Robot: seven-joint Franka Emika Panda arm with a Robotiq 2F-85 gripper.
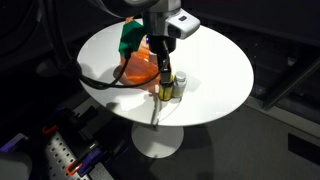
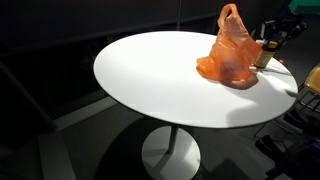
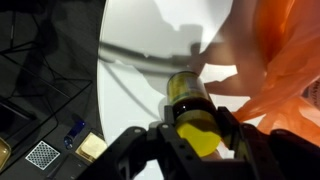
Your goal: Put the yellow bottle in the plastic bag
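The gripper will next move up, then over the orange plastic bag (image 2: 230, 55) (image 3: 285, 60) and down into it to release the yellow bottle, because the bag is taller than the bottle.
The yellow bottle (image 1: 165, 88) stands on the white round table (image 1: 215, 60), right by the front of the orange plastic bag (image 1: 140, 68). My gripper (image 1: 164, 72) comes down from above, its fingers on both sides of the bottle's top. In the wrist view the yellow bottle (image 3: 195, 115) fills the gap between the black fingers (image 3: 195, 135), which touch its sides. The bag (image 3: 285, 60) lies just to the right. In an exterior view the bag (image 2: 230, 55) stands crumpled with its handle up and the bottle (image 2: 262, 54) is beside it.
A small white bottle (image 1: 181, 82) stands right next to the yellow one. A green object (image 1: 130, 38) sits on my arm, above the table. A black cable (image 1: 100, 82) hangs from my arm above the table. The table edge (image 1: 190, 118) is close to the bottles.
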